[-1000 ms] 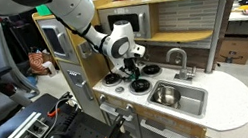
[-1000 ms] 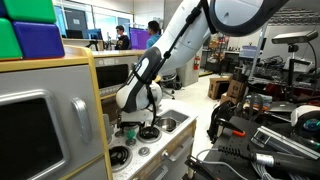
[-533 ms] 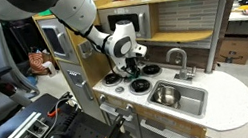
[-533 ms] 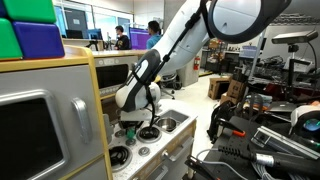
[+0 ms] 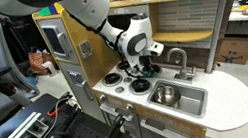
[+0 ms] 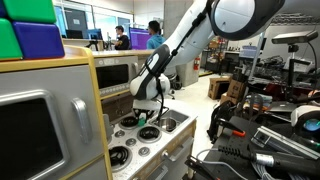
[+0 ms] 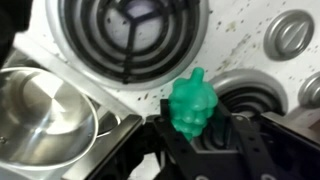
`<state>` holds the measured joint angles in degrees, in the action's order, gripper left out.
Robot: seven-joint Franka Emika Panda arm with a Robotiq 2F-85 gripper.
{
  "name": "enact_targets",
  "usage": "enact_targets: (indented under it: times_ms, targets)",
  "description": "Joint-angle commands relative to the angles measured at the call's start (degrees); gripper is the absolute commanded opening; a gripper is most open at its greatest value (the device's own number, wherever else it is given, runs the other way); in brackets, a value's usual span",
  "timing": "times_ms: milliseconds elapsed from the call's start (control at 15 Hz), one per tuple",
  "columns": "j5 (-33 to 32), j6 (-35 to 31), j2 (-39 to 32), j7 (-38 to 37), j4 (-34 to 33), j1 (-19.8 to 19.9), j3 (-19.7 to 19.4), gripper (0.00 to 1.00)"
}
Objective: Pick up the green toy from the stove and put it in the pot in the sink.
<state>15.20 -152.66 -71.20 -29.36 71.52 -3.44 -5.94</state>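
The open steel pot (image 7: 45, 116) is below my gripper, to its left in the wrist view, so I must carry the toy (image 7: 190, 104) there next, lower it inside and release.
The green toy (image 7: 190, 104), a knobbly green figure, sits between the black fingers of my gripper (image 7: 192, 122), which is shut on it. In the wrist view it hangs just above the stove's edge, beside a coil burner (image 7: 130, 35). The steel pot (image 7: 45, 112) lies in the sink at the left of that view. In both exterior views the gripper (image 5: 148, 68) (image 6: 147, 112) hovers over the stove side nearest the sink, and the pot (image 5: 166, 95) stands in the sink (image 5: 193, 105). A speck of the green toy (image 6: 141, 117) shows under the gripper.
This is a toy kitchen with a white speckled counter (image 5: 233, 101). A faucet (image 5: 177, 58) rises behind the sink. Stove burners (image 5: 115, 79) lie beside the gripper, and knobs (image 7: 285, 35) sit along the stove edge. A shelf and back wall (image 5: 191, 17) stand close behind the arm.
The jaws have shut on the green toy. The arm has then swung it toward the sink side of the stove.
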Motion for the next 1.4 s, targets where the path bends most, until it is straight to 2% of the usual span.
enact_targets:
  times_ms: [0, 333, 733, 1333]
  targets:
    - [1.68, 4.03, 1.76, -2.22, 1.06, 4.74, -0.23, 0.19]
    - [1.48, 10.75, -0.07, -6.23, -1.16, 9.04, -0.7, 0.19]
    - [0.96, 15.93, -1.19, -10.14, -2.39, 9.84, -0.47, 0.19]
    - [0.19, 14.76, -4.11, -15.53, -4.73, 9.6, -1.9, 0.19]
